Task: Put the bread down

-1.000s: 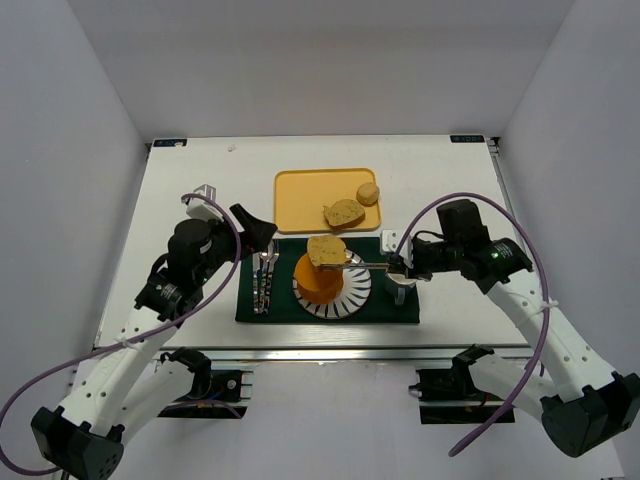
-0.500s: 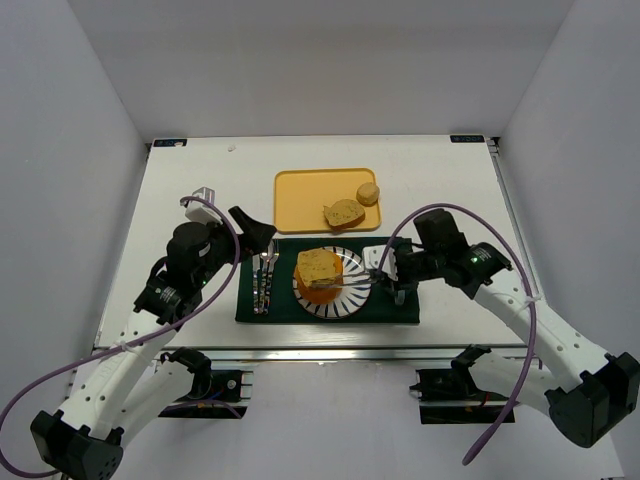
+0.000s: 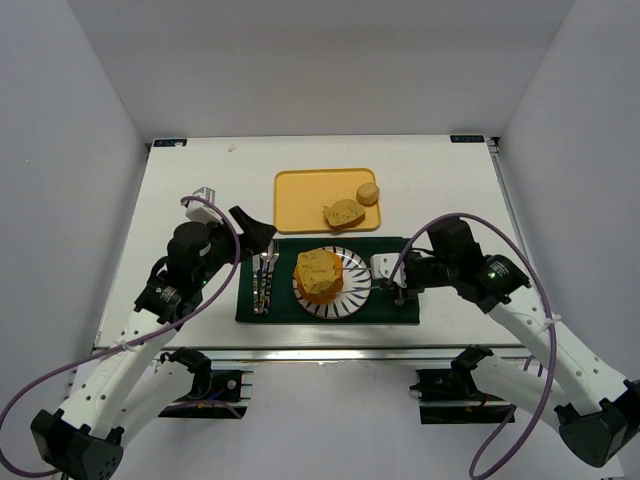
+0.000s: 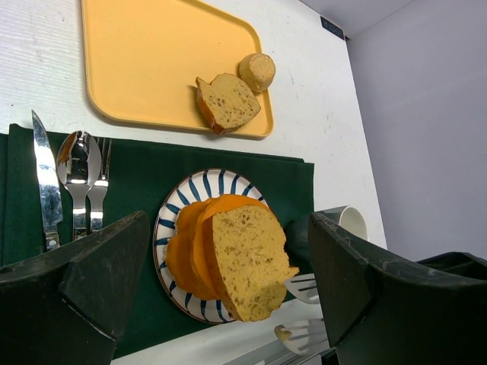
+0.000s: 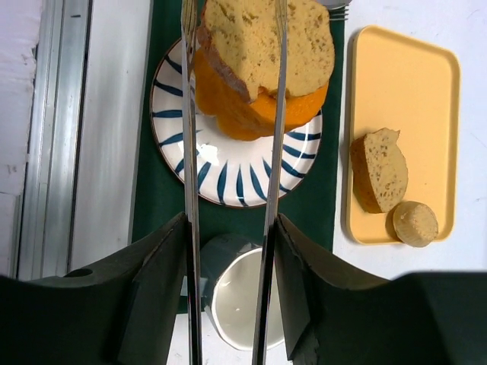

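The right gripper moves outward and lowers the tongs (image 3: 368, 288) over the second slice's near edge (image 3: 346, 224) next, since it lies on the tray, outward of and below my gripper.
A speckled tan bread slice (image 3: 318, 266) lies on top of the thick orange bun (image 3: 322, 288) on the blue-striped plate (image 3: 352, 292). My right gripper (image 3: 400, 283) is part open on metal tongs (image 3: 368, 288). The tongs' arms (image 5: 189, 152) stand spread, and their tips (image 4: 304, 287) sit just off the slice (image 4: 247, 258) at its right edge. A second slice (image 3: 344, 213) and a small round bun (image 3: 368, 193) lie on the yellow tray (image 3: 300, 195). Left of the plate, my left gripper (image 3: 255, 232) hovers open and holds nothing.
The plate sits on a dark green mat (image 3: 260, 308). A knife, spoon and fork (image 3: 265, 280) lie on the mat left of the plate. A white cup (image 5: 236, 304) stands on it to the right, under my right gripper. The table's metal front rail (image 5: 99, 152) runs just beyond.
My right gripper lowered the slice onto the orange bun, then the tongs spread and drew back to the right, leaving it there. The left arm stayed still.
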You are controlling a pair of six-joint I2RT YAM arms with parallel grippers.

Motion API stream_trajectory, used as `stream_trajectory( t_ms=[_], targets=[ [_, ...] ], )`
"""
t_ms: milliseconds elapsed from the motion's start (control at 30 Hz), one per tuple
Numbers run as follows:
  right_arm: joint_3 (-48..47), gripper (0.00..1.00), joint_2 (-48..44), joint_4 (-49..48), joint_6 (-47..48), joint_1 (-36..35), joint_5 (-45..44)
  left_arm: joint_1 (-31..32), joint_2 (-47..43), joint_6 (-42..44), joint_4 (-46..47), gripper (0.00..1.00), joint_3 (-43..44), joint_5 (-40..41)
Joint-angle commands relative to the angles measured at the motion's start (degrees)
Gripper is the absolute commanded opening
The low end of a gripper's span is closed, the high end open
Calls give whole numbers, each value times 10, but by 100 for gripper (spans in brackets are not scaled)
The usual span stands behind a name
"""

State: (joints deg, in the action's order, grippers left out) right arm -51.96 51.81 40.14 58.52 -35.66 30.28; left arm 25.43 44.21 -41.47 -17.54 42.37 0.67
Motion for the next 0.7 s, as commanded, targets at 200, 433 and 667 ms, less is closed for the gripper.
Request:
stream_trajectory(
  t_ms=[200, 433, 667],
  targets=[
    [-92, 50, 19, -98, -155, 0, -28, -2, 3, -1, 15, 94, -4, -6],
    [-192, 44, 161, -95, -136, 93, -46, -2, -1, 1, 6, 94, 2, -6],
    [-191, 40, 260, -73, -5, 138, -65, -2, -9, -5, 8, 94, -4, -6]
  ],
)
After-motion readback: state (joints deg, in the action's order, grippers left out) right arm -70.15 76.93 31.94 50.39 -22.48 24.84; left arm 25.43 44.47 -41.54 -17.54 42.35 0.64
